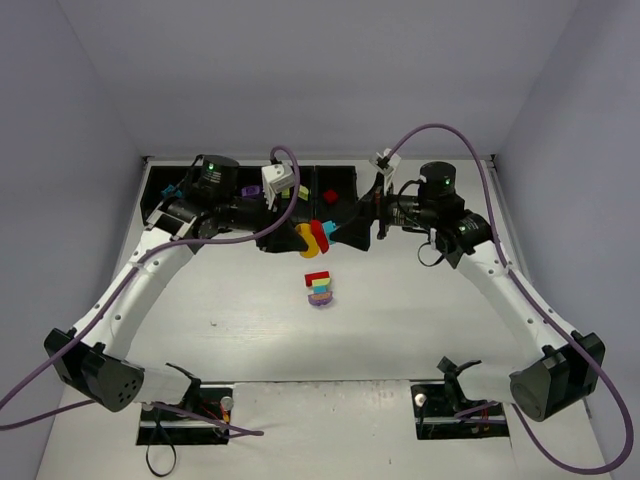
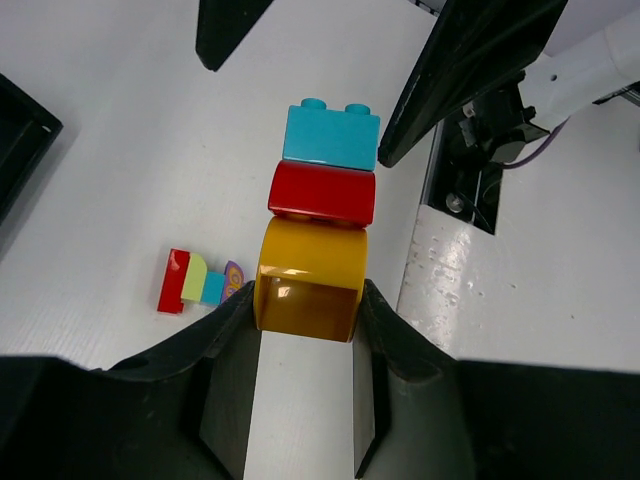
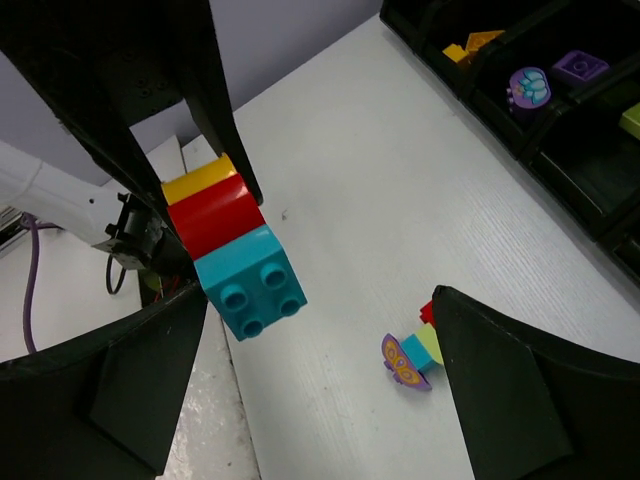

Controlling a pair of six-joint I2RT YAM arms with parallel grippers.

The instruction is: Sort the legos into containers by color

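My left gripper's orange brick (image 2: 308,280) goes outward next, left in the top view, over the matching orange bricks' bin.
My left gripper (image 1: 298,234) (image 2: 308,305) is shut on the orange bottom brick (image 2: 308,280) of a stack held in the air, with a red brick (image 2: 322,193) and a teal brick (image 2: 330,135) on it. My right gripper (image 1: 338,230) (image 3: 320,370) is open, its jaws either side of the teal end (image 3: 250,285) and not closed on it. A second stack (image 1: 320,290) of red, lime, teal and purple legos lies on the table below; it also shows in the right wrist view (image 3: 412,355). The black containers (image 1: 345,182) stand in a row at the back.
The bins (image 3: 480,120) hold loose bricks: orange (image 3: 470,45), purple (image 3: 528,87) and a red one (image 1: 330,197). A white part (image 1: 275,180) on the left arm hangs over the bins. Grey walls close in the table on three sides.
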